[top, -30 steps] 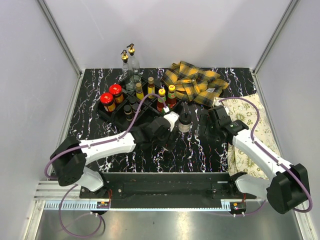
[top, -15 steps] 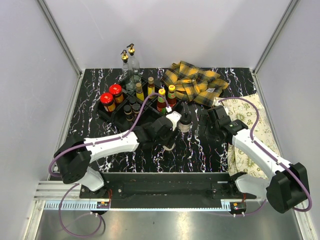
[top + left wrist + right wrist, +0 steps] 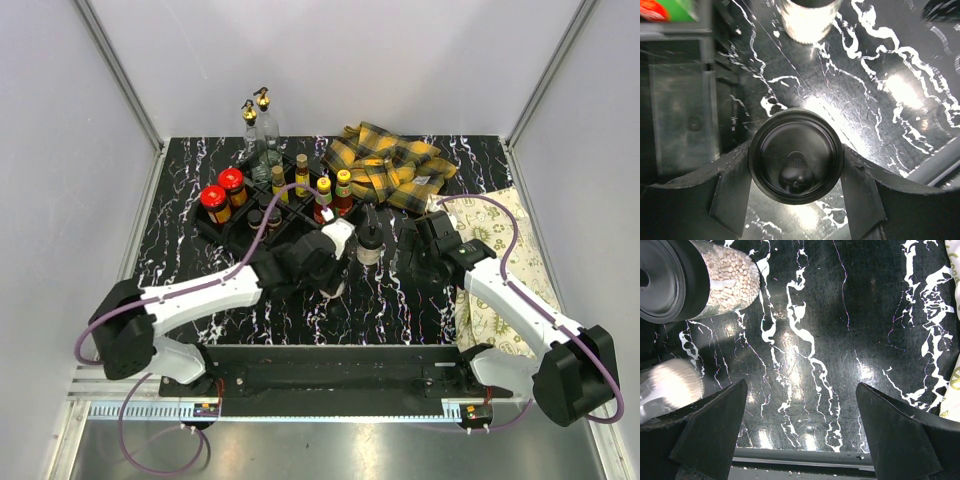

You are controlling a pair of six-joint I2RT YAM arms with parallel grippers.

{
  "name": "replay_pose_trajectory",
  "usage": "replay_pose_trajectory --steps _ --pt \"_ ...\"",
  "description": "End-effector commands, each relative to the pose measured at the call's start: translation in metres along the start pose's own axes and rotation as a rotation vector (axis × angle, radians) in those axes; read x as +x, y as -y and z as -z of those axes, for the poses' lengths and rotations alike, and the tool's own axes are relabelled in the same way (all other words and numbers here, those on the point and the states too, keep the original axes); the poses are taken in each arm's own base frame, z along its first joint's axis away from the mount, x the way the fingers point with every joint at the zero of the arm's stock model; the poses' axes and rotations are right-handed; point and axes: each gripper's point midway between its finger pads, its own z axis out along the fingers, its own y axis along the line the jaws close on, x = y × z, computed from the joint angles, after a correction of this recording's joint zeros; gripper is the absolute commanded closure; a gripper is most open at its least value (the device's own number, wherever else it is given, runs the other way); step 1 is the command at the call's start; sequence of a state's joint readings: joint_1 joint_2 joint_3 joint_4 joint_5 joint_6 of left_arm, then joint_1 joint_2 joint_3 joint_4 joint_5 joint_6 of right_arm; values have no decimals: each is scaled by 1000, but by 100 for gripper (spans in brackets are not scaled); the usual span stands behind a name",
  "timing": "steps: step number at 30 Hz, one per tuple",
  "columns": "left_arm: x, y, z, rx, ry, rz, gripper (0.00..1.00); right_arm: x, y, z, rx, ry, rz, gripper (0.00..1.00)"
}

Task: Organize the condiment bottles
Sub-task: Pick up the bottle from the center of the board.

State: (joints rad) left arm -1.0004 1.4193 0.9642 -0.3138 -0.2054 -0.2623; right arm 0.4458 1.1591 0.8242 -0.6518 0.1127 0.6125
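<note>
The empty tray section [image 3: 682, 97] is to the left of my left gripper in the wrist view. I will move that way next, lower the shaker inside and let it go.
My left gripper [image 3: 796, 192] is shut on a black-capped shaker [image 3: 796, 155], its fingers pressed to both sides of the round cap. From above, this gripper [image 3: 337, 283] sits just in front of the black tray [image 3: 212, 229]. A second black-capped shaker [image 3: 370, 245] filled with white beads [image 3: 727, 275] stands on the table to its right. My right gripper [image 3: 800, 432] is open over bare marble, right of that shaker [image 3: 420, 255]. Red-lidded jars [image 3: 215, 202], yellow-capped sauce bottles [image 3: 323, 198] and small dark bottles stand in the tray. Two clear gold-spouted bottles [image 3: 257, 118] stand in its back corner.
A yellow plaid cloth [image 3: 388, 165] lies crumpled at the back right. A pale floral cloth [image 3: 500, 275] covers the table's right edge under the right arm. An open tray compartment [image 3: 680, 105] lies left of the held shaker. White walls enclose the table.
My left gripper has closed on the black-capped shaker it was open around. The left arm's elbow has swung leftward. The right arm has not moved.
</note>
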Motion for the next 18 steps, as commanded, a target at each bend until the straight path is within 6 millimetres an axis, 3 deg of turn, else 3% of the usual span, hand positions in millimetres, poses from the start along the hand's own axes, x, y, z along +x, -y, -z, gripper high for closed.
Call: replay_pose_trajectory --steps 1,6,10,14,18 --pt "-71 -3 51 -3 236 37 100 -7 -1 2 -4 30 -21 0" --pt "-93 -24 90 -77 349 73 100 -7 -1 2 -4 27 -22 0" --pt "-102 -43 110 -157 411 97 100 -7 -1 1 -4 25 -22 0" --pt "-107 -65 112 -236 428 117 100 -6 -2 0 -5 19 -22 0" --pt "-104 -92 100 -293 398 172 100 -6 -3 0 -7 19 -20 0"
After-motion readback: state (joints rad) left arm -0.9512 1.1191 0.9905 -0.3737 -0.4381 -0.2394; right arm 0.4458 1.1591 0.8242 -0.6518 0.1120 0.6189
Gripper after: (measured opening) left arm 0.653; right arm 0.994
